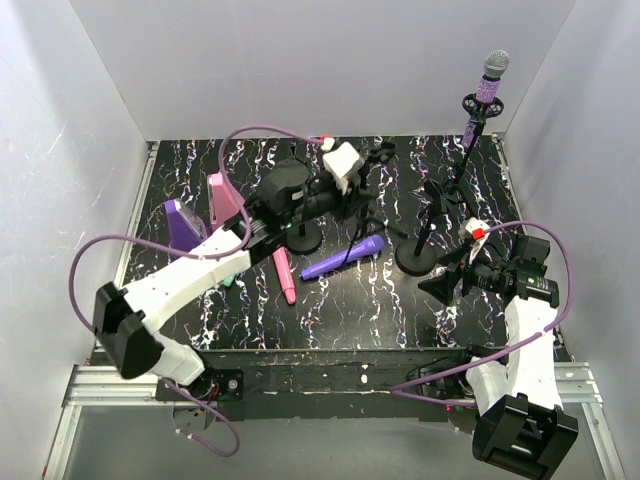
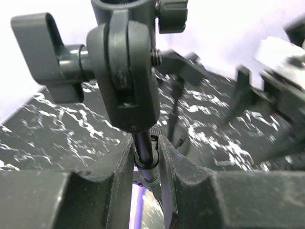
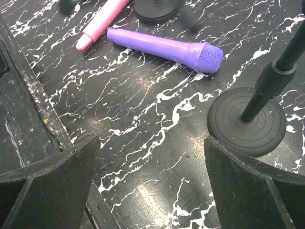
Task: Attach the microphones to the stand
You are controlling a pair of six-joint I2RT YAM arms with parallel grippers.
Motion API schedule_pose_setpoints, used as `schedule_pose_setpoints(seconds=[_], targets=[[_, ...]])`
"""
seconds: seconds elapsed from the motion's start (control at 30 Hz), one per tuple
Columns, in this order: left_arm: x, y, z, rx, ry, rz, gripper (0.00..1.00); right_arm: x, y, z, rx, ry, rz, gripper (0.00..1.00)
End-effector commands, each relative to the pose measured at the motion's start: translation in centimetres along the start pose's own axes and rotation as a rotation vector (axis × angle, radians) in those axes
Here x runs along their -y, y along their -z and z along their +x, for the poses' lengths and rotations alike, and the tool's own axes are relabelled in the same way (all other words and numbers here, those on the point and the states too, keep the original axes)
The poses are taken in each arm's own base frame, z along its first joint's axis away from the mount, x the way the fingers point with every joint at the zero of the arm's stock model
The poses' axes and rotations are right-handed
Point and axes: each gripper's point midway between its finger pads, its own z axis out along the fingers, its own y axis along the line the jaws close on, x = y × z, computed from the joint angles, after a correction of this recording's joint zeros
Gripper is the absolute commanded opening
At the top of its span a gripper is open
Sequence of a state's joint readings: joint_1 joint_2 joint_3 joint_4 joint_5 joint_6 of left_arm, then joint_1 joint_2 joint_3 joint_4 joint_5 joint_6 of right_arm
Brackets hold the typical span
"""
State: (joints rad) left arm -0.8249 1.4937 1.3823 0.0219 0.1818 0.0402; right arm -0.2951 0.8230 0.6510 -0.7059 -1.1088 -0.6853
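Note:
My left gripper moves back and down next, stands the pole on bare mat nearer than the purple microphone, and releases it, since that spot is clear.
My left gripper [image 1: 345, 197] is shut on the thin black pole [image 2: 144, 149] of the middle stand [image 1: 308, 240], just under its clamp joint [image 2: 125, 71]. On the right stand [image 1: 420, 258], a glittery purple microphone [image 1: 490, 85] sits upright at the top. A plain purple microphone [image 1: 345, 260] [image 3: 162, 47] and a pink one [image 1: 285, 275] [image 3: 102, 21] lie on the mat between the stands. Only a sliver of the mint green microphone [image 1: 228, 283] shows under my left arm. My right gripper [image 1: 440, 283] [image 3: 152, 186] hangs open over bare mat beside the right stand's base [image 3: 247, 121].
A pink wedge [image 1: 225, 200] and a purple wedge [image 1: 180, 225] stand at the left of the black marbled mat [image 1: 400, 310]. White walls close in the back and both sides. Purple cables loop over both arms.

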Motion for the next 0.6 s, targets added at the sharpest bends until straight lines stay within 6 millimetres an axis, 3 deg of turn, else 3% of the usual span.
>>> schedule_pose_setpoints(seconds=[0.0, 0.1, 0.23, 0.57], targets=[[4.2, 5.5, -1.3, 0.012, 0.003, 0.165, 0.00, 0.0, 0.1, -0.8, 0.016, 0.031, -0.004, 0.96], [6.7, 7.8, 0.3, -0.003, 0.008, 0.266, 0.00, 0.1, 0.1, -0.8, 0.016, 0.031, -0.006, 0.96], [8.7, 9.3, 2.3, -0.019, 0.024, 0.321, 0.00, 0.1, 0.1, -0.7, 0.014, 0.026, -0.006, 0.96], [9.5, 7.9, 7.1, -0.035, 0.074, 0.310, 0.00, 0.2, 0.1, -0.5, 0.009, 0.024, -0.003, 0.96]])
